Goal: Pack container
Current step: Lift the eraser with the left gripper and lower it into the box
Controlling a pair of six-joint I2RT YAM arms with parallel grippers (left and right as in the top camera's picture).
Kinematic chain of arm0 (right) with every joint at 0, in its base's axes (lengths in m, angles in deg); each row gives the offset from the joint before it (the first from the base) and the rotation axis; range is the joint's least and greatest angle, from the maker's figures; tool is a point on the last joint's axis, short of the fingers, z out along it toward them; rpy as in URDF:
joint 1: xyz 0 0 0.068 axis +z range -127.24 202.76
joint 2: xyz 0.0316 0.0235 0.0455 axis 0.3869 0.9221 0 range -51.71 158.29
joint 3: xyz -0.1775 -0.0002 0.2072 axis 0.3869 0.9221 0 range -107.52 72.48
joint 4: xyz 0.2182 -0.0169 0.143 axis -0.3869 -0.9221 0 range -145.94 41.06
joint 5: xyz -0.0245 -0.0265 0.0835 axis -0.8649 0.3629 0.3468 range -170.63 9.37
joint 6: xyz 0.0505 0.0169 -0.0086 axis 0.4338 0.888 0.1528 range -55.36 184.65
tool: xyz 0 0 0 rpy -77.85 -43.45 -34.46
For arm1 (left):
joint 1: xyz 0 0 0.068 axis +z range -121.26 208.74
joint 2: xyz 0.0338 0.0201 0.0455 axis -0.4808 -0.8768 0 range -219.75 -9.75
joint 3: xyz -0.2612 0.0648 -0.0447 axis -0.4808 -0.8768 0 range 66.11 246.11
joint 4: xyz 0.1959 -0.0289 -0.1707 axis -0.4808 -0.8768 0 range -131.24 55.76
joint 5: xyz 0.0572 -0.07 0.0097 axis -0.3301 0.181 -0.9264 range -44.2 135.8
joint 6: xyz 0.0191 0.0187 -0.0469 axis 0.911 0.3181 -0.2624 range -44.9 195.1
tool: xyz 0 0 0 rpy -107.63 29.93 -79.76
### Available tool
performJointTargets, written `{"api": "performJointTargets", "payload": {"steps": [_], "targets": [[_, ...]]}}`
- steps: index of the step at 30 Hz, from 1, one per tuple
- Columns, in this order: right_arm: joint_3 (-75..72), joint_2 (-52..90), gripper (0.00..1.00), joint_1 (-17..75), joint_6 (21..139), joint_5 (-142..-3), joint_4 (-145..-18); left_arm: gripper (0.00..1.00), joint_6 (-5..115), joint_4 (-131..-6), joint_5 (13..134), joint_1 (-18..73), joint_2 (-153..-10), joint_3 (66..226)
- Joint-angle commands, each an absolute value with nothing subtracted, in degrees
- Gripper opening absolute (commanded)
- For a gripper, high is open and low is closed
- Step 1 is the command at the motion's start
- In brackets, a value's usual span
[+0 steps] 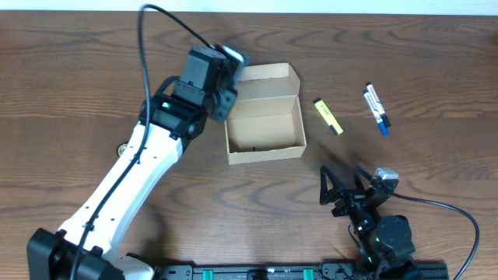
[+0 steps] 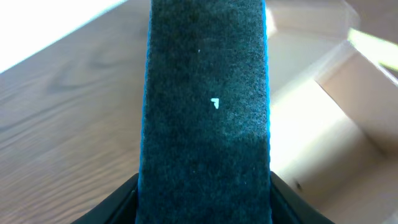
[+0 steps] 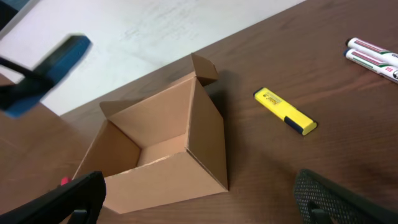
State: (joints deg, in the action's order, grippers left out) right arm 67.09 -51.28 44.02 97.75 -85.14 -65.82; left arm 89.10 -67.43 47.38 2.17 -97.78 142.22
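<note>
My left gripper holds the eraser (image 2: 205, 106) and should first turn and move back over the box, to lower it inside the box by the near wall (image 2: 331, 157).
The container (image 1: 264, 117) is an open tan cardboard box at mid-table, its flap lid (image 1: 266, 75) folded back. It also shows in the right wrist view (image 3: 155, 155) and the left wrist view (image 2: 336, 124). My left gripper (image 1: 228, 64) is above the box's far left corner, shut on a dark blue felt eraser (image 2: 205, 106). The eraser shows blurred in the right wrist view (image 3: 50, 68). My right gripper (image 1: 342, 190) is open and empty, low near the front edge, right of the box.
A yellow highlighter (image 1: 327, 116) lies just right of the box and also shows in the right wrist view (image 3: 285, 111). Two white markers with blue and black caps (image 1: 377, 108) lie further right. The wooden table (image 1: 78, 93) ends at the far edge.
</note>
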Motion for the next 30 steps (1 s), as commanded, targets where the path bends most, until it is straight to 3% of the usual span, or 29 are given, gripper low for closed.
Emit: {"api": "performJointTargets", "payload": {"steps": [1,11,30], "targets": [[67.3,-51.2,0.99,43.4,98.3,-85.5,-65.9,0.41,99.7,-68.7,58.2,1.0,-98.6,142.4],[67.3,-51.2,0.99,43.4,98.3,-85.5,-65.9,0.43,111.7,-70.4,71.2,0.2,-101.0,142.4],[67.3,-51.2,0.99,43.4,98.3,-85.5,-65.9,0.45,121.6,-70.0,71.3,0.2,-113.6,142.4]]}}
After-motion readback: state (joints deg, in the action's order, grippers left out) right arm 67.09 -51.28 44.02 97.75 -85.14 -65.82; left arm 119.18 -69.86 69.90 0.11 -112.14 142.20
